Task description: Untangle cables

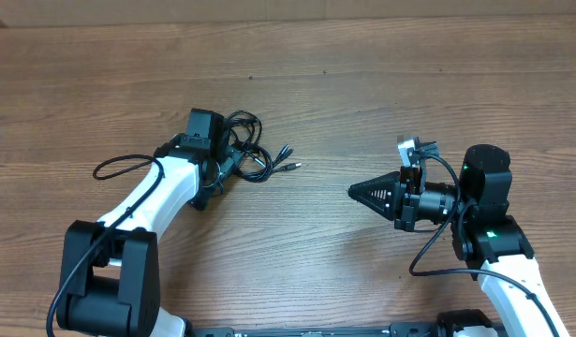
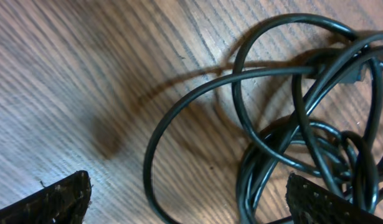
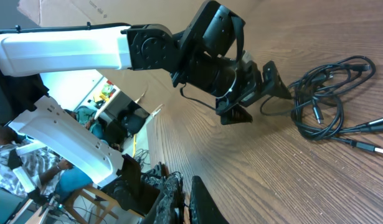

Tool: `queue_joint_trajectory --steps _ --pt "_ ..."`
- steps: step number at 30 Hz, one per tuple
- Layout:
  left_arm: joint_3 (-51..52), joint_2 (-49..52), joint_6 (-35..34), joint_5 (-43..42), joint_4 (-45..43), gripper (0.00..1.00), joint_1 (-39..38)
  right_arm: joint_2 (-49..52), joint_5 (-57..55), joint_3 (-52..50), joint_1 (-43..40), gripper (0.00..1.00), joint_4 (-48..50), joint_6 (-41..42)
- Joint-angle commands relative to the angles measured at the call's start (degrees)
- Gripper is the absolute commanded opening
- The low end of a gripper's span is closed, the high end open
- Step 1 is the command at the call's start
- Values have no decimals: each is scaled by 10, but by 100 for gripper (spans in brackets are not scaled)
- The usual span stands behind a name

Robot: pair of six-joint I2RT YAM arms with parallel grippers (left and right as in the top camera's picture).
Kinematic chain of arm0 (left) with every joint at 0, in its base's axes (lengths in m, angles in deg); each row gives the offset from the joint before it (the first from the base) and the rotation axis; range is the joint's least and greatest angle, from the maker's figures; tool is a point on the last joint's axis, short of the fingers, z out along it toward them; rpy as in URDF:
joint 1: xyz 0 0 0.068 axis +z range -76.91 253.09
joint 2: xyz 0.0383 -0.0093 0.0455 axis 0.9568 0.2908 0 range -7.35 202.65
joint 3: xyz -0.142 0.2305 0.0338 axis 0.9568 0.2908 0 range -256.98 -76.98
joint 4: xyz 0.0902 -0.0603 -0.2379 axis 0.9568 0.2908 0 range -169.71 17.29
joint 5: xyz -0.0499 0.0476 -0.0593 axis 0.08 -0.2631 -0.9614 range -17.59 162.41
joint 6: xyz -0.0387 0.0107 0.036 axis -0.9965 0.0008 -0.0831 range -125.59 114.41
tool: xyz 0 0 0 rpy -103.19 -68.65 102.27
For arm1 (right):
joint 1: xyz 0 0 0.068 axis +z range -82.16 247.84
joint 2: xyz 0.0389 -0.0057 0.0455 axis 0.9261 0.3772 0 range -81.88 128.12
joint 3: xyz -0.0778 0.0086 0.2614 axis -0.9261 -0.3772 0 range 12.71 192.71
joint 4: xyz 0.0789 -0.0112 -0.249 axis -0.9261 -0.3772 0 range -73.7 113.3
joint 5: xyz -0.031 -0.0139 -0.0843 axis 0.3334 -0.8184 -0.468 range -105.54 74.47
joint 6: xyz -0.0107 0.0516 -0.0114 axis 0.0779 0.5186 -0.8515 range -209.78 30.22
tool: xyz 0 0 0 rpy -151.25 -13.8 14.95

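Observation:
The bundle's outer loop (image 2: 149, 158) already bows out between my open fingers, so my left gripper will ease outward, farther over that loop, and close on it.
The cables (image 1: 254, 152) lie as a knotted bundle of thin black cords on the wooden table, left of centre, with plug ends (image 1: 289, 167) pointing right. My left gripper (image 1: 228, 165) is down at the bundle's left side. In the left wrist view it (image 2: 191, 208) is open wide, with loops of the cables (image 2: 303, 124) lying between and beyond its fingers (image 2: 57, 200). My right gripper (image 1: 355, 193) is shut and holds nothing, pointing left about a hand's width right of the plugs. The right wrist view shows the cables (image 3: 322, 106) and the left gripper (image 3: 260, 102) ahead of my shut right gripper (image 3: 186, 202).
A thin black wire (image 1: 119, 167) loops in the air beside the left arm. The bare wooden table (image 1: 362, 94) stretches behind and between the arms. Both arm bases stand at the near edge.

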Motion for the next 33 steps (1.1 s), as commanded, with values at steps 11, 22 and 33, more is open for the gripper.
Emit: queue_joint_trajectory --steps 11,22,33 --pt "-7 30 -35 40 -39 86 0 1 -4 14 2 4 2 -4" --pt "-7 52 -35 40 -69 59 0 1 -7 14 2 4 -12 -4" --pt "-7 83 -37 41 -107 63 0 1 -7 14 2 4 -13 -4"
